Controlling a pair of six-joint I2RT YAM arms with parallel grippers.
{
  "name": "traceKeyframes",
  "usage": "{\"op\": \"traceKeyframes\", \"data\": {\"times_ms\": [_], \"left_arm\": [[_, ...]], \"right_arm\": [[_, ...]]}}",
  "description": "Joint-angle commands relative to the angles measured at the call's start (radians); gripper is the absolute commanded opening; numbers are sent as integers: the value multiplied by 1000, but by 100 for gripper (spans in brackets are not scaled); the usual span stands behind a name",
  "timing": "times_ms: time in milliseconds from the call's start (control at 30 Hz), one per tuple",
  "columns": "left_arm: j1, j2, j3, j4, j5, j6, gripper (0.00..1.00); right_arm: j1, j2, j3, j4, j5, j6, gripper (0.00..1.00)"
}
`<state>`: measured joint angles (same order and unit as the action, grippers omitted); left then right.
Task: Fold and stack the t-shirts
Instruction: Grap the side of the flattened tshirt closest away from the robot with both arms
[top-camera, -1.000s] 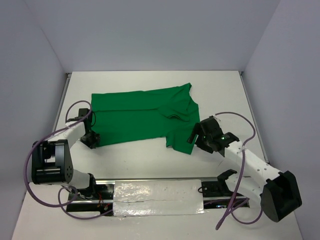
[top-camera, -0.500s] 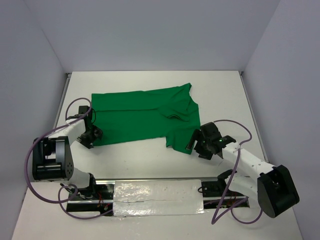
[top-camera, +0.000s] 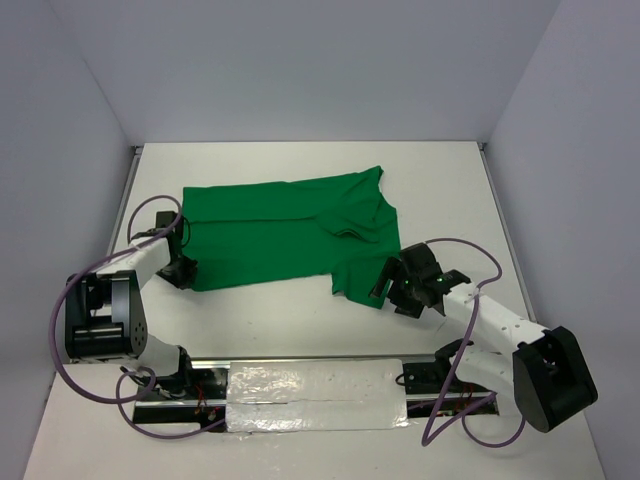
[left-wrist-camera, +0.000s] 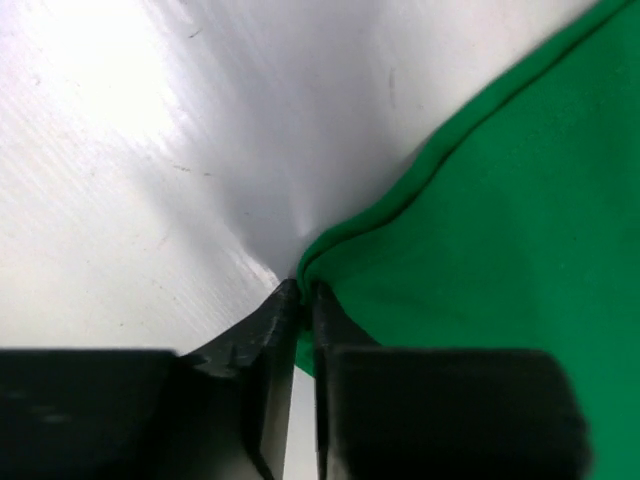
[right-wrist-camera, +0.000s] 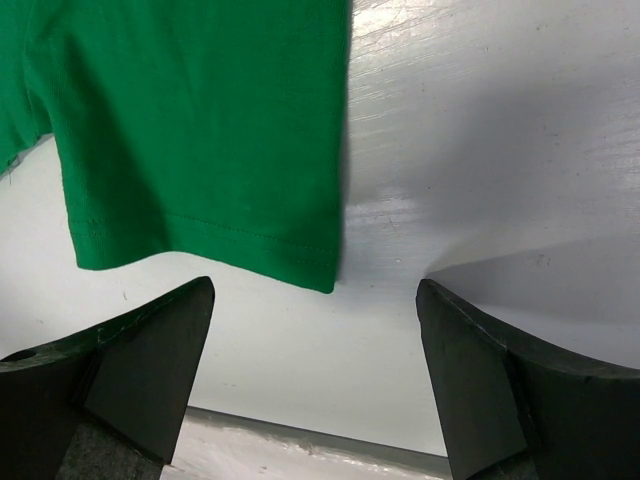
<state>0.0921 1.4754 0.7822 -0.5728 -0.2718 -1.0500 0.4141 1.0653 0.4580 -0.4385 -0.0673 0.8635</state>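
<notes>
My right gripper is low at the near sleeve and should next lower to the outer corner of the sleeve's hem (top-camera: 379, 304) (right-wrist-camera: 324, 278), then close.
The bright green t-shirt (top-camera: 280, 235) lies with its far side folded over on the white table, its body to the left and a sleeve at the lower right. My left gripper (top-camera: 184, 268) sits at the shirt's near left corner. In the left wrist view its jaws (left-wrist-camera: 303, 290) are pinched together on the hemmed corner of the t-shirt (left-wrist-camera: 500, 220). My right gripper (top-camera: 385, 285) hovers low at the near sleeve. In the right wrist view it (right-wrist-camera: 315, 300) stands wide open, with the sleeve's hem corner (right-wrist-camera: 200, 130) just ahead of the fingers and nothing between them.
A foil-taped rail (top-camera: 315, 395) runs along the near edge between the arm bases. Purple cables (top-camera: 150, 215) loop beside each arm. Grey walls close in the table (top-camera: 300, 325) on the left, back and right.
The left gripper opened wider, shifted slightly to the shirt's corner and closed on it. The right gripper slid down and left toward the sleeve hem, staying open.
</notes>
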Motion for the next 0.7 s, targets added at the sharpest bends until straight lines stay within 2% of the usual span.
{"op": "traceKeyframes", "data": {"times_ms": [0,33,100,267,400,533,667], "left_arm": [[5,19,-3,10,-6,-15,21],[5,10,-3,7,-6,-15,11],[5,-18,-4,-10,2,-15,1],[5,-85,-35,-27,43,-10,0],[5,-116,-54,-35,43,-4,0],[5,-115,-52,-41,39,-1,0],[6,-118,-46,-42,43,1,0]], "right_arm": [[-11,10,-4,-22,12,11,89],[-11,12,-8,-25,15,15,89],[-21,18,-24,-16,9,28,89],[-26,68,-64,58,-41,57,87],[-26,94,-76,99,-66,75,79],[-26,117,-81,124,-58,83,61],[-26,117,-84,123,-39,100,33]]}}
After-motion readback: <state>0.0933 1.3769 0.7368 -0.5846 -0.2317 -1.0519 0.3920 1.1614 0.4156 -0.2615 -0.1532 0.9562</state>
